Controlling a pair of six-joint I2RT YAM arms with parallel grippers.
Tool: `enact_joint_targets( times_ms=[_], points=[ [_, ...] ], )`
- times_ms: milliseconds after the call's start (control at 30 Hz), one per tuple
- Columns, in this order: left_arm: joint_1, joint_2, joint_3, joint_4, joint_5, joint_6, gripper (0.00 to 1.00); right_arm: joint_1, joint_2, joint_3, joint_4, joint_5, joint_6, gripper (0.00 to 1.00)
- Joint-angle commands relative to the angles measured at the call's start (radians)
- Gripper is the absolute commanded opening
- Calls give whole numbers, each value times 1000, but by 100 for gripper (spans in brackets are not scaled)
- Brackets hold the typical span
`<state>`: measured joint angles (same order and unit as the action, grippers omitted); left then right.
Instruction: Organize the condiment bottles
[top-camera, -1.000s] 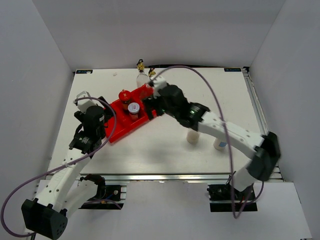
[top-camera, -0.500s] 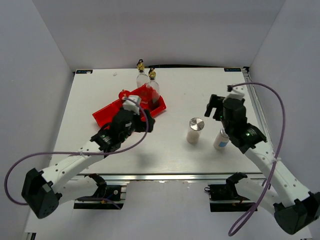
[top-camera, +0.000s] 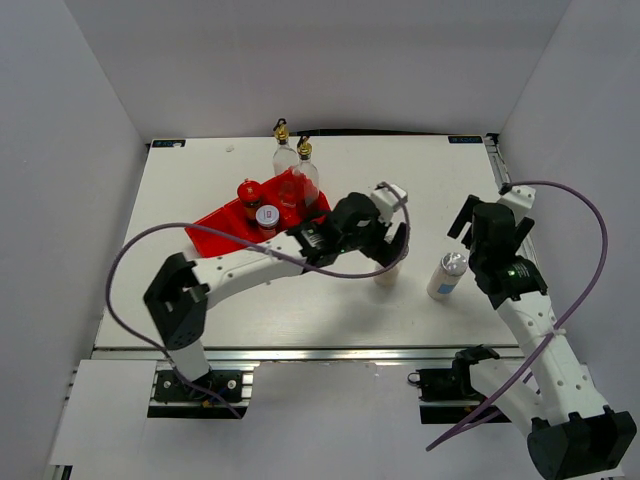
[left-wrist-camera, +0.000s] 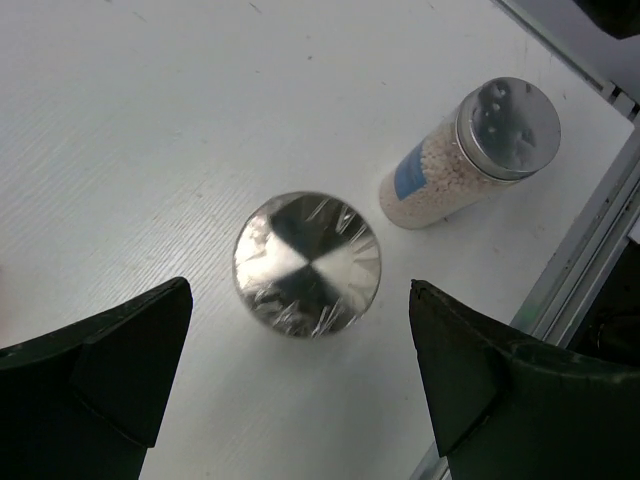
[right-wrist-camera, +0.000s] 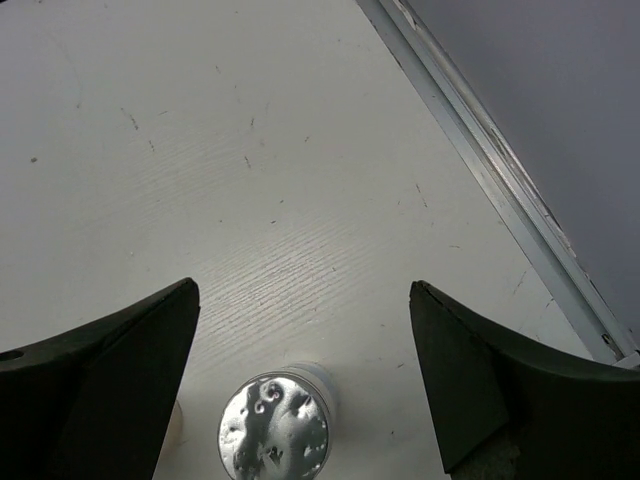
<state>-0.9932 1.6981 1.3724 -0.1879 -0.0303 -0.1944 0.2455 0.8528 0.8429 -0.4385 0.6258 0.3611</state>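
Observation:
The open fingers of my left gripper come down around the mid-table white shaker's silver lid (left-wrist-camera: 307, 264) next.
The condiment bottles are split up. In the red tray (top-camera: 212, 236) stand a red-lidded dark jar (top-camera: 250, 191) and a white-lidded jar with reddish-brown contents (top-camera: 266, 217). Two clear glass bottles with gold pourers (top-camera: 283, 150) (top-camera: 305, 174) stand at the tray's far end. A white shaker (top-camera: 386, 275) (left-wrist-camera: 307, 263) stands mid-table, directly under my open left gripper (top-camera: 385, 248) (left-wrist-camera: 300, 290), untouched. A second shaker (top-camera: 447, 275) (left-wrist-camera: 470, 155) (right-wrist-camera: 275, 430), with a blue label, stands to its right. My right gripper (top-camera: 492, 218) (right-wrist-camera: 302, 288) hovers open just beyond it, holding nothing.
The table's metal side rail (right-wrist-camera: 500, 170) runs close on the right of the right gripper. The left arm (top-camera: 250, 262) stretches across the table in front of the tray. Grey walls enclose the table on three sides.
The left arm has swung from the tray side to above the middle shaker. The right arm withdrew from the tray to the right side, near the blue-labelled shaker.

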Motion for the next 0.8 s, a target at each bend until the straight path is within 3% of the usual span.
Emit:
enact_joint_targets(
  times_ms=[0, 167, 367, 467, 500, 567, 600, 633, 767],
  points=[
    [-19, 90, 126, -91, 79, 65, 98, -17, -34, -14, 27, 2, 10, 89],
    [-54, 199, 263, -188, -31, 98, 98, -26, -38, -22, 40, -52, -10, 89],
    [-71, 262, 301, -229, -120, 96, 98, -29, -38, -30, 61, -101, -24, 89],
    [-74, 270, 312, -243, -132, 95, 82, -28, -40, -31, 63, -110, -24, 89],
    [-76, 267, 312, -246, -140, 93, 69, -28, -41, -33, 64, -112, -22, 89],
    [-76, 242, 306, -243, -160, 85, 54, -28, -44, -36, 70, -118, -22, 89],
    [-76, 232, 297, -245, -175, 81, 40, -28, -44, -36, 70, -121, -24, 89],
    [-76, 189, 280, -228, -189, 69, 34, -28, -46, -38, 72, -124, -25, 89],
    [-76, 28, 128, -140, -293, 30, 26, -29, -49, -41, 73, -142, -25, 89]
  ],
)
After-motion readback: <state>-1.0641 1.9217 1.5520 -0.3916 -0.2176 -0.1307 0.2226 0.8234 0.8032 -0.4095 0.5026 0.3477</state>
